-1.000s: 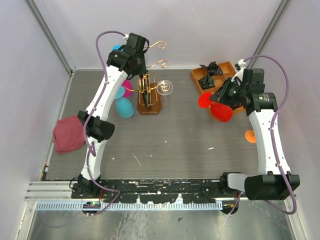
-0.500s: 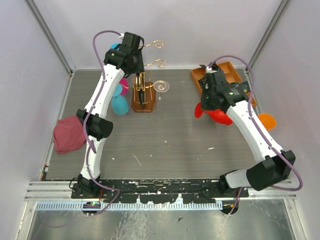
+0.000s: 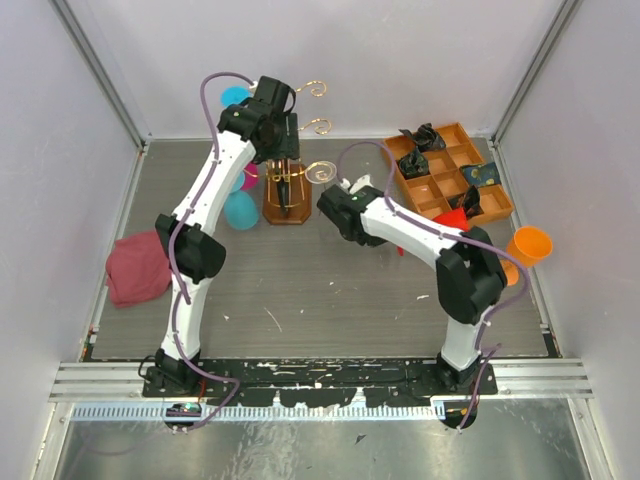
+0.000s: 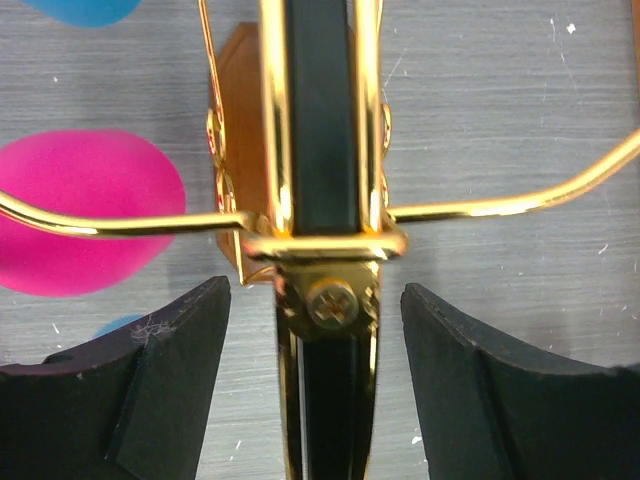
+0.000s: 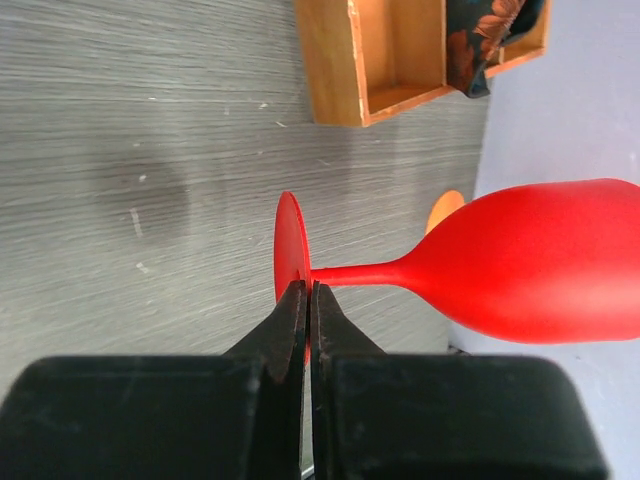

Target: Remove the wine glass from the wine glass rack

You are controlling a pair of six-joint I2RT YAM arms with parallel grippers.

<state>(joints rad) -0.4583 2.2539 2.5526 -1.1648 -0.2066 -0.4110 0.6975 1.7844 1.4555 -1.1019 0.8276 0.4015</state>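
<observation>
My right gripper moves down toward the right in the top view next and releases the wine glass's round foot on the clear, bare tabletop short of the tray.
The wine glass rack (image 3: 285,192), gold wire on a brown base, stands at the back of the table. A clear wine glass (image 3: 322,172) hangs at its right side. My left gripper (image 3: 280,128) is over the rack top. In the left wrist view this gripper (image 4: 312,300) is open, its fingers apart on either side of the gold post (image 4: 275,120) and not touching it. My right gripper (image 5: 308,290) is shut on the round foot of a red wine glass (image 5: 540,260), held sideways above the table. In the top view the red wine glass (image 3: 452,218) peeks out from under the right arm.
An orange-brown compartmented tray (image 3: 437,185) sits at the back right, with an orange cup (image 3: 528,245) near the right wall. Pink (image 3: 252,178) and blue (image 3: 243,212) glasses are left of the rack. A maroon cloth (image 3: 138,268) lies at the left edge.
My left gripper has opened off the rack's post. The right arm has swung left across the table, carrying the red wine glass. The rack shifted slightly left.
</observation>
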